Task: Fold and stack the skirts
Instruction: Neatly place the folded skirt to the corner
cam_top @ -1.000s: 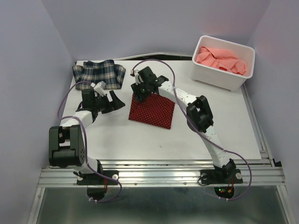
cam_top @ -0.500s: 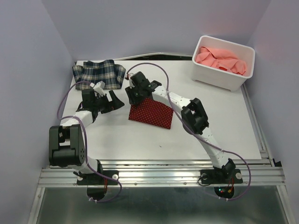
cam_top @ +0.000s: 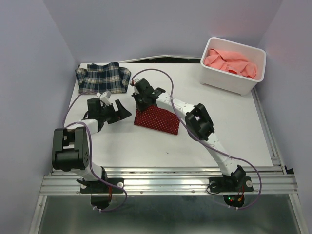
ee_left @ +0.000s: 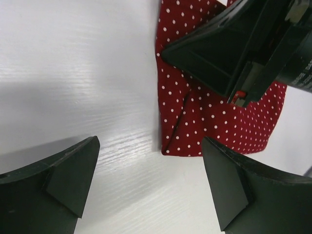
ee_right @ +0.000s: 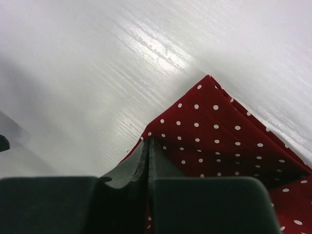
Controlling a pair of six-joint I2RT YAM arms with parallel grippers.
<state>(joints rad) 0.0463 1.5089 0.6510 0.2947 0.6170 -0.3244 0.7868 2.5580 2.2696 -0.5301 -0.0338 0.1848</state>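
The left gripper moves down toward the dark red dotted skirt next, over its edge [cam_top: 136, 120] [ee_left: 166, 132] beside my right gripper.
The dark red dotted skirt [cam_top: 163, 122] lies folded on the white table [cam_top: 146, 146] in the middle. My right gripper [cam_top: 144, 103] is down at its far left corner, jaws shut with the cloth's edge [ee_right: 195, 126] pinched at the tips [ee_right: 148, 142]. My left gripper [cam_top: 119, 111] hovers just left of this skirt, open and holding nothing; in its wrist view the skirt's near corner [ee_left: 195, 131] lies ahead of the gap [ee_left: 150, 146]. The plaid skirt [cam_top: 103, 77] lies spread at the back left. The salmon-pink skirt [cam_top: 229, 61] sits crumpled in the bin.
A white plastic bin [cam_top: 229, 84] stands at the back right corner of the table. Purple walls close in on the left, back and right. A metal rail [cam_top: 165, 183] with both arm bases runs along the near edge.
My right gripper slid left and down to the red skirt's far left corner and closed there. The left gripper shifted slightly and stays open.
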